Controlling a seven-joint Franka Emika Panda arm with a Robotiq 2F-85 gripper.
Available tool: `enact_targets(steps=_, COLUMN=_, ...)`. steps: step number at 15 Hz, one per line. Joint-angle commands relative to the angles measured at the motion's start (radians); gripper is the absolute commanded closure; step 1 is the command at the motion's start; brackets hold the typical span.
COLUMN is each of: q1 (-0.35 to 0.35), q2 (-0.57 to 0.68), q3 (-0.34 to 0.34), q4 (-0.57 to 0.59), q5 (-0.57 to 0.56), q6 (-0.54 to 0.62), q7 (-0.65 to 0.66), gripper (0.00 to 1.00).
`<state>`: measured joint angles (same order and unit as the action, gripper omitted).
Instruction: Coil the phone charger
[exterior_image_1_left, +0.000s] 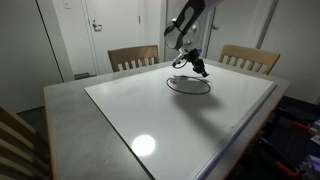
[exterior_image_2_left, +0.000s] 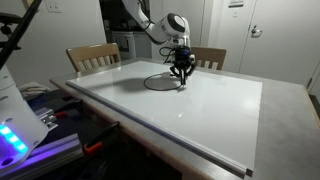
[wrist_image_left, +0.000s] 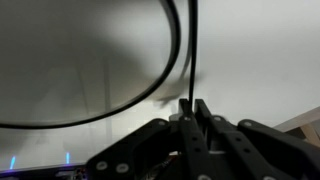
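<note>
My gripper shifts left in the wrist view beside the loop's curved part (exterior_image_2_left: 167, 74) (wrist_image_left: 152, 89) next and releases the cable, because the cable's held straight part stands apart.
The phone charger (exterior_image_1_left: 188, 85) is a thin black cable lying in a loop on the white table top, seen as a ring in both exterior views (exterior_image_2_left: 160, 82). My gripper (exterior_image_1_left: 200, 69) hangs just above the loop's far edge (exterior_image_2_left: 180, 72). In the wrist view the gripper (wrist_image_left: 193, 103) is shut on the cable, and a straight stretch of the phone charger (wrist_image_left: 192, 50) runs up from between the fingertips. A curved stretch bends off to the left. The plugs do not show.
The white board (exterior_image_1_left: 150, 105) covers most of the grey table (exterior_image_1_left: 70, 120). Two wooden chairs (exterior_image_1_left: 133, 57) (exterior_image_1_left: 250, 58) stand at the far side. Doors and a wall lie behind. Equipment with blue lights (exterior_image_2_left: 15, 135) sits beside the table.
</note>
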<state>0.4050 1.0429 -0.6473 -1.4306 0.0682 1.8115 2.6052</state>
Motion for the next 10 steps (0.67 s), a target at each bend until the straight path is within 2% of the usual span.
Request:
enact_targets(steps=1, q1=0.008, q2=0.013, q3=0.001, q4=0.064, q5=0.076, q6=-0.114, q7=0.000, gripper=0.98)
enact_targets(steps=5, q1=0.053, q2=0.039, q3=-0.068, q4=0.094, q5=0.201, q6=-0.260, q7=0.000, gripper=0.98)
enact_targets(steps=10, q1=0.089, q2=0.069, q3=-0.144, q4=0.080, q5=0.304, q6=-0.315, q7=0.000, gripper=0.98)
